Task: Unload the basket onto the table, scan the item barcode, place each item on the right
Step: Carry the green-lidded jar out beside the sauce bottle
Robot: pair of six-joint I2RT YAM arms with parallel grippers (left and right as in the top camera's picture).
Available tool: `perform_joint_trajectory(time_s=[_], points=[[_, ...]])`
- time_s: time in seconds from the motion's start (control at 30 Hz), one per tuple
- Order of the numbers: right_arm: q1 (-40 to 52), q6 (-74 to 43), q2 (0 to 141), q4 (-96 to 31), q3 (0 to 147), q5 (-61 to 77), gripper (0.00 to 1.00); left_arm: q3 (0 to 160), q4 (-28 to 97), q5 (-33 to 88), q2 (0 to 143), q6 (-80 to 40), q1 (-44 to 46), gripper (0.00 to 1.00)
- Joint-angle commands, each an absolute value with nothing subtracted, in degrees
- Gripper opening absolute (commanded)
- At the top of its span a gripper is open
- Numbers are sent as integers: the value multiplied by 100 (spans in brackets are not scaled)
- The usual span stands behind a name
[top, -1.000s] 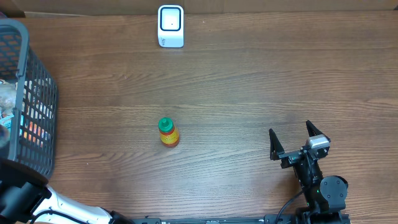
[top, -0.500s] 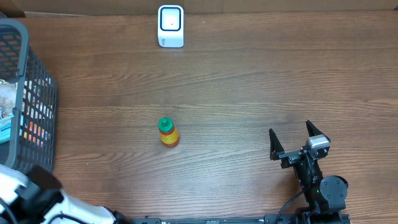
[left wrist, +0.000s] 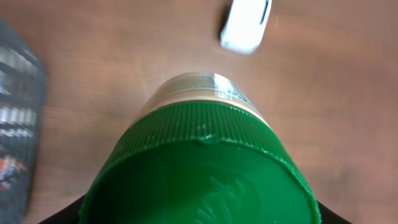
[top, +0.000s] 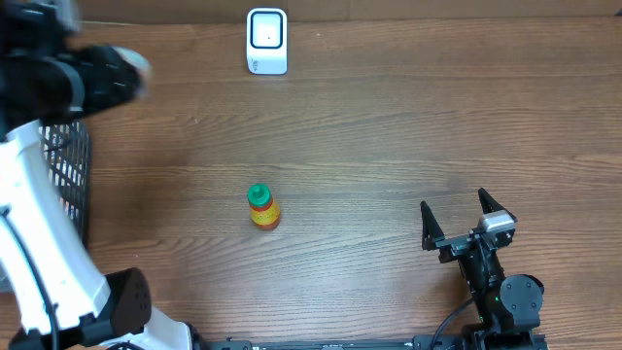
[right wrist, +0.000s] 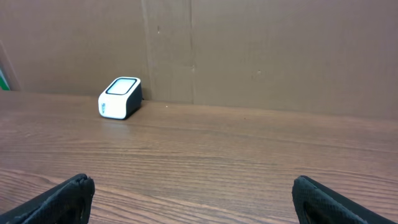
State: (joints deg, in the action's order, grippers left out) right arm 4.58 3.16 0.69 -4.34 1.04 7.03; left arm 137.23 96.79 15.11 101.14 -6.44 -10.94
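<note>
The left gripper brings the jar back and down to release it next, since clear tabletop by the orange bottle [top: 223, 191] lies below the gripper, to its right in the overhead view.
A jar with a wide green ribbed cap [left wrist: 205, 168] and a clear body fills the left wrist view, cap toward the camera. My left gripper [top: 109, 76] is shut on it; only dark finger edges [left wrist: 62, 214] show at the bottom corners. From overhead that arm is a blur at the top left, above the basket. The white barcode scanner [top: 266, 41] stands at the table's far edge, also seen ahead of the jar as the scanner [left wrist: 245, 25] and from the right wrist as the scanner [right wrist: 120, 98]. My right gripper [top: 465, 226] stands open and empty at the near right.
A small orange bottle with a green cap [top: 262, 208] stands upright mid-table. A dark mesh basket [top: 70, 170] sits at the left edge, partly under the left arm, and shows as the basket [left wrist: 15, 124]. A brown cardboard wall [right wrist: 280, 50] backs the table.
The left arm has swung up from the near-left corner to above the basket at the top left, blurred with motion. The right arm and the small bottle have not moved.
</note>
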Motion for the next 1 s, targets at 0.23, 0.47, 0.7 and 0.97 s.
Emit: perform_joint_trajectory(time_s=[0.23, 0.47, 0.7, 0.97], points=[[443, 305, 16, -412, 47, 646, 100, 10173, 8001, 526, 10162, -998, -128, 55], [443, 305, 16, -412, 47, 646, 100, 8342, 6285, 537, 10165, -1142, -95, 56], [443, 305, 16, -412, 47, 646, 100, 7424, 5706, 534, 10167, -1140, 38, 57], [443, 305, 16, -412, 47, 646, 100, 7297, 5645, 725, 10167, -1129, 375, 79]])
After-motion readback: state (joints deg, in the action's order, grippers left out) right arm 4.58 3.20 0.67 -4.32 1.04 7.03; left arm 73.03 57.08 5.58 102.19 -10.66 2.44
